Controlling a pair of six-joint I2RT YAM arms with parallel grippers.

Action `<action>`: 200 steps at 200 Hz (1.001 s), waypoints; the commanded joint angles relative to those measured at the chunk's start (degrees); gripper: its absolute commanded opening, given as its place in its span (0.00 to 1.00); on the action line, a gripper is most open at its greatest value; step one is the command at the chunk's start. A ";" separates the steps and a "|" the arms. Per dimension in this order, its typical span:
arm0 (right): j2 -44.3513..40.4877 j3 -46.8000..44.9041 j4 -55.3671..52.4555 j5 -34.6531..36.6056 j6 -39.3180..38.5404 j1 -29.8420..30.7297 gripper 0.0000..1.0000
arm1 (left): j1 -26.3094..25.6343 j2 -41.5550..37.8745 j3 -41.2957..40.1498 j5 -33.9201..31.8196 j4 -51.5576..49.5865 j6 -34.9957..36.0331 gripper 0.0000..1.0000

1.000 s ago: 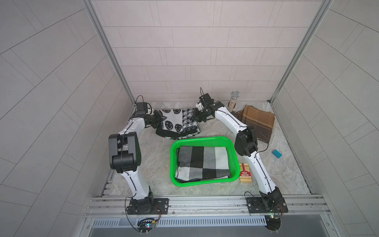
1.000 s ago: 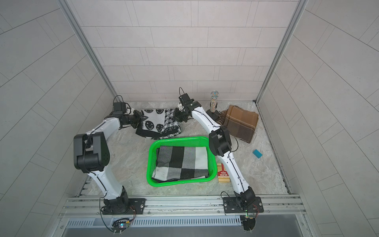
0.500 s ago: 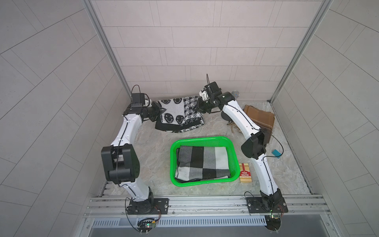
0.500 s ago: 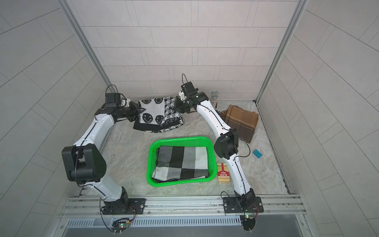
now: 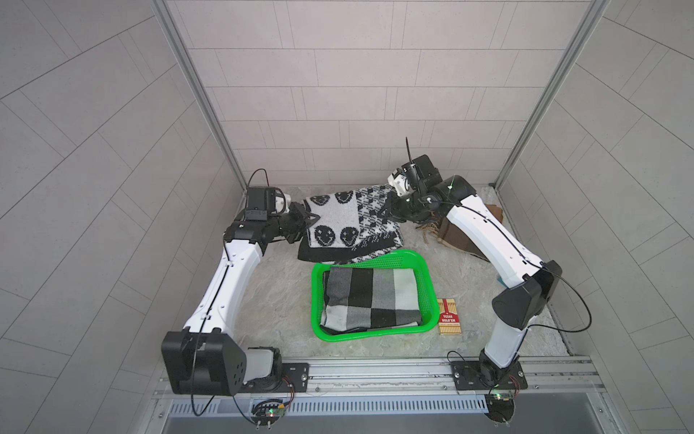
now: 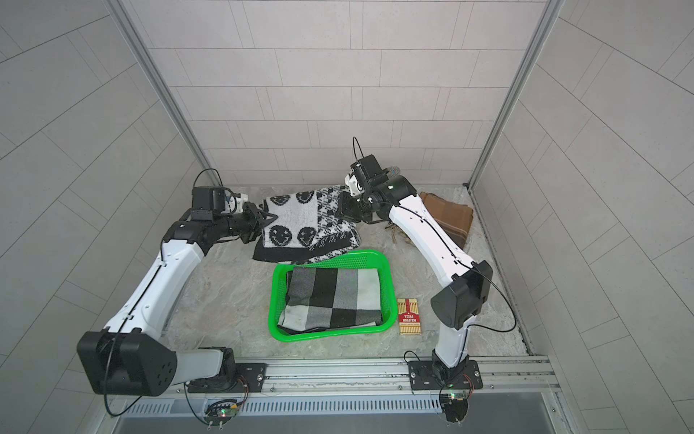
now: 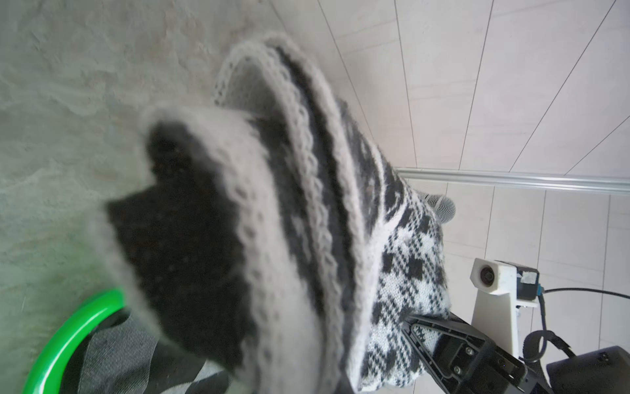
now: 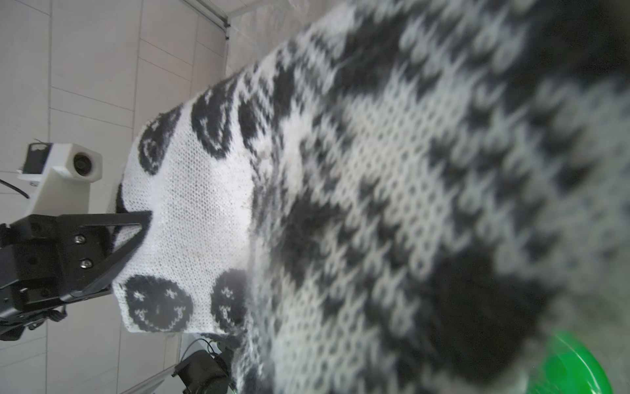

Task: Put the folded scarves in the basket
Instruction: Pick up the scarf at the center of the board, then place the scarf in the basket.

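The scarf [image 5: 349,221] hangs beyond the far rim of the basket, so my left gripper moves back and down to the basket's end [image 5: 323,289] opposite the card box next and releases the scarf.
A black-and-white knitted folded scarf [image 5: 349,221] [image 6: 300,225] with smiley faces hangs off the table behind the basket, stretched between both grippers. My left gripper [image 5: 310,218] [image 6: 268,218] is shut on its left edge. My right gripper [image 5: 388,208] [image 6: 341,208] is shut on its right edge. The scarf's lower hem reaches the far rim of the bright green basket [image 5: 314,300] [image 6: 273,300]. A grey, black and white checked folded cloth [image 5: 371,297] lies inside. The scarf [image 7: 272,221] [image 8: 341,204] fills both wrist views and hides each gripper's own jaws; the basket's rim [image 7: 68,327] [image 8: 572,371] shows below it.
A red Texas Hold'em card box [image 5: 449,316] [image 6: 408,316] lies right of the basket. A brown folded cloth [image 5: 469,233] [image 6: 450,218] sits at the back right, partly under the right arm. Tiled walls close in the back and both sides.
Both arms have lifted the smiley scarf off the back of the table and carried it forward, toward the basket's far rim. Both grippers stay shut on it.
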 commanded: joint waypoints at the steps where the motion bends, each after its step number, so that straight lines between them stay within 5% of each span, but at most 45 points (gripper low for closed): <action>1: -6.61 -6.92 0.79 2.56 -1.25 0.46 0.00 | -2.84 -5.23 -3.51 -0.73 -1.69 -1.45 0.00; 89: -25.75 -34.30 2.72 7.40 0.82 3.45 0.00 | -17.31 -19.11 -23.40 -7.88 1.88 -7.92 0.00; 200: -25.29 -48.03 13.02 11.62 0.32 4.39 0.00 | -20.82 -12.87 -30.41 -11.92 8.39 -5.49 0.00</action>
